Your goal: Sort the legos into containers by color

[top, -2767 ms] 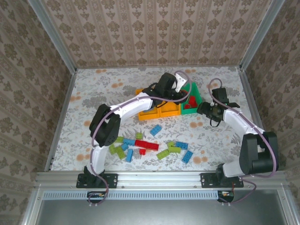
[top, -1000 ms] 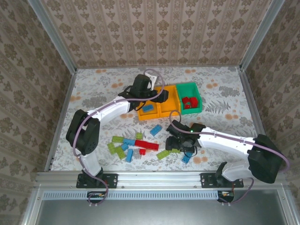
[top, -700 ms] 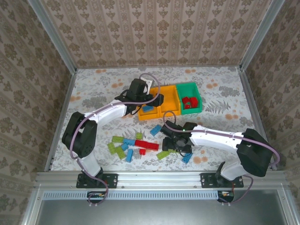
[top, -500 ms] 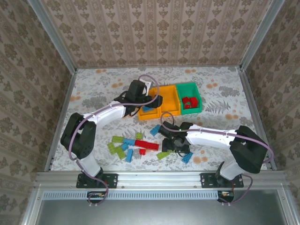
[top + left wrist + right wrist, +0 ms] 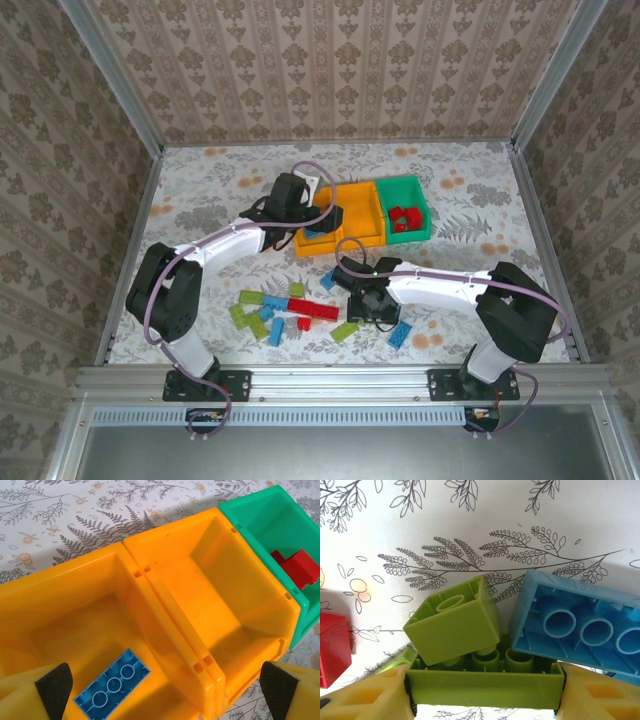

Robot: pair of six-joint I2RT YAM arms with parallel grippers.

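Observation:
The long lime green lego should go up and outward over the middle orange bin in my right gripper. The middle orange bin is empty, so my right gripper should release the lego there.
Three joined containers stand at mid-table: a left orange bin [image 5: 312,238] holding one blue lego [image 5: 112,685], a middle orange bin [image 5: 215,595] with nothing in it, and a green bin [image 5: 417,189] with red legos [image 5: 299,566]. My left gripper [image 5: 325,215] hovers open over the left bin, its pads [image 5: 52,685] far apart and holding nothing. My right gripper [image 5: 368,303] is down among the loose legos, its pads pressed on both ends of a long lime green lego [image 5: 485,687]. A smaller lime lego [image 5: 452,625] leans on it, and an upturned blue lego [image 5: 575,625] touches it.
Loose legos lie in front of the bins: a long red one [image 5: 313,309], blue ones [image 5: 332,277] [image 5: 400,335], a lime one [image 5: 345,330] and a lime and blue cluster [image 5: 255,312] to the left. A red lego [image 5: 332,647] lies left of my right gripper.
My right arm has swung from beside the green bin down to the loose pile, and its jaws have closed on the lime lego. My left gripper drifted left from the green bin, staying open.

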